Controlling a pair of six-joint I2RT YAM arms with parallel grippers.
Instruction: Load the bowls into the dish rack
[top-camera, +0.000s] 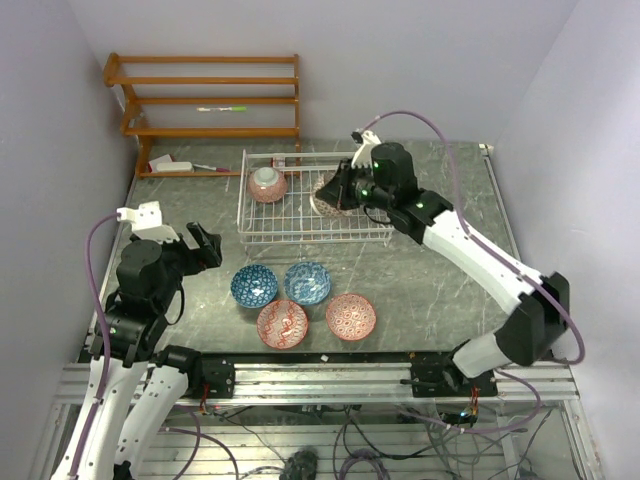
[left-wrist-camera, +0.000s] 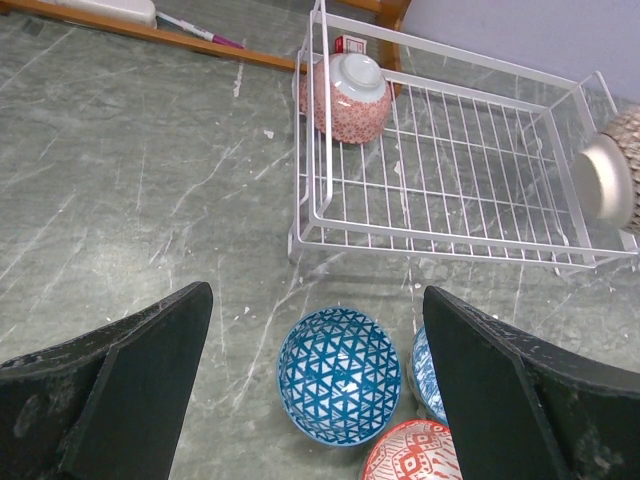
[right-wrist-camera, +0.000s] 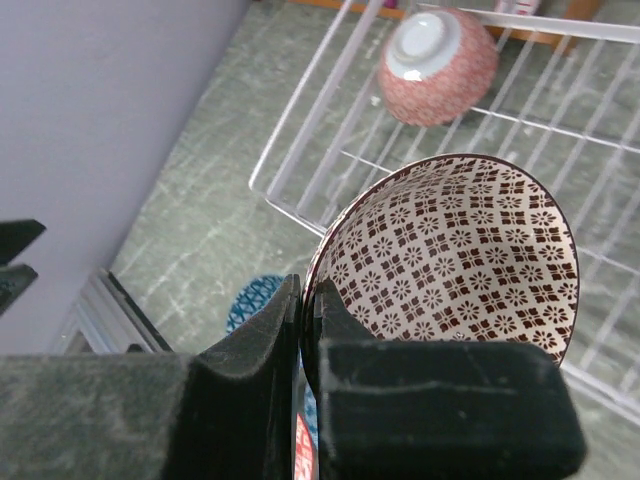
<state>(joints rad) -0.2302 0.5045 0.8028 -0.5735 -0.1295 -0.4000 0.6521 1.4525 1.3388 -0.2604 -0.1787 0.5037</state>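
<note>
I will move my right gripper to the left in the top view, lower it there and release the patterned bowl, because the rack's bottom beside the pinkish bowl is empty.
The white wire dish rack (top-camera: 310, 237) stands at the back middle of the table. A pinkish bowl (top-camera: 267, 184) lies upside down in its left end, foot ring up. My right gripper (right-wrist-camera: 308, 300) is shut on the rim of a dark-and-white patterned bowl (right-wrist-camera: 460, 255), held tilted on edge over the rack's middle (top-camera: 328, 193). Two blue bowls (top-camera: 254, 286) (top-camera: 307, 282) and two red bowls (top-camera: 283, 323) (top-camera: 351, 316) sit upright on the table in front of the rack. My left gripper (left-wrist-camera: 315, 292) hangs open to the left of the left blue bowl (left-wrist-camera: 338, 374), holding nothing.
An orange-brown wooden shelf (top-camera: 210, 100) stands at the back left, with a pen and a white object (top-camera: 170, 165) on it. A small red-and-white box (left-wrist-camera: 350, 44) sits behind the rack. Walls close in on both sides.
</note>
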